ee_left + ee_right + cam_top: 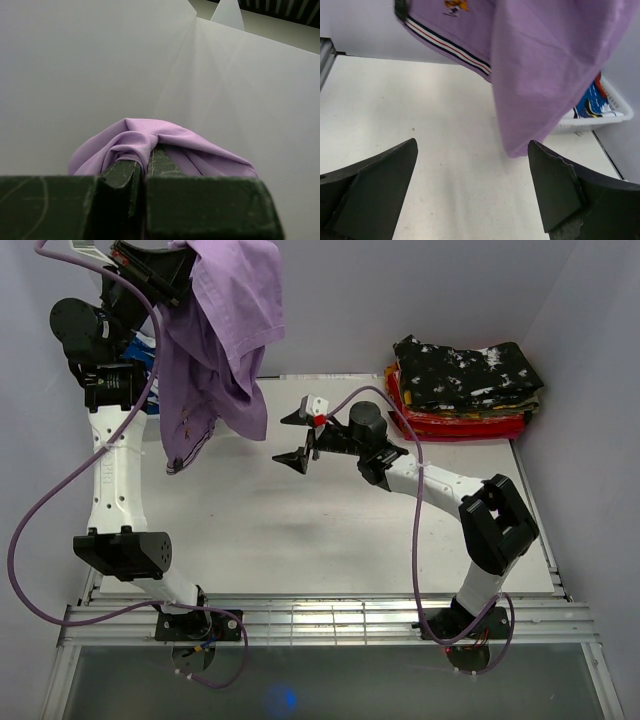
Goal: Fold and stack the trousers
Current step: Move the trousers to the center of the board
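My left gripper holds the trousers high, with open table below. Next it will move partway down and let go of them while still well above the table, once my right gripper has closed on the hanging cloth.
Purple trousers (215,340) hang in the air from my left gripper (185,265), raised high at the back left. The left wrist view shows the gripper (142,162) shut on a bunched fold of the purple cloth (150,140). A striped edge (445,42) and a hanging part of the purple cloth (545,75) show in the right wrist view. My right gripper (296,438) is open wide and empty, well above the table just right of the hanging leg. In its own view the right gripper (472,150) has the leg's bottom end just ahead of it, apart from both fingers.
A stack of folded trousers (465,385), black patterned on top with red and yellow beneath, lies at the back right corner. A white basket (600,110) with blue clothing stands behind the hanging trousers at the back left. The white table (330,530) spreads below.
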{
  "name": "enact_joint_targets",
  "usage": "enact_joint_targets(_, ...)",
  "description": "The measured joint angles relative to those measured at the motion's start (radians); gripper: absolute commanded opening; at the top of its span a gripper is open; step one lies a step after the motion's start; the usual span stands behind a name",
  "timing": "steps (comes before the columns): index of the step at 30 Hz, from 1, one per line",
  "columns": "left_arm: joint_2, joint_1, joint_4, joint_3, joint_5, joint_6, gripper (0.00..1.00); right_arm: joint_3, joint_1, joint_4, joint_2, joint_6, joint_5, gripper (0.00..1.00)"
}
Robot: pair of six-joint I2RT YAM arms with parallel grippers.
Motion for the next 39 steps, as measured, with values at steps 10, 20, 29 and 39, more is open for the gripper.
enact_joint_targets(10,0.008,0.0,0.0,0.013,0.002,0.014,0.0,0.005,0.024,0.066,0.058,0.031,0.109,0.95)
enact_joint_targets(20,0.001,-0.019,-0.025,-0.019,0.015,0.046,0.0,0.071,0.008,0.08,0.11,0.059,0.269,0.95)
enact_joint_targets(29,-0.009,-0.048,-0.099,0.006,-0.003,0.1,0.0,0.084,0.006,0.074,0.163,0.088,0.116,0.08)
enact_joint_targets(39,-0.079,-0.058,-0.119,-0.083,-0.013,0.138,0.0,0.022,-0.213,-0.047,-0.016,0.074,0.04,0.08)
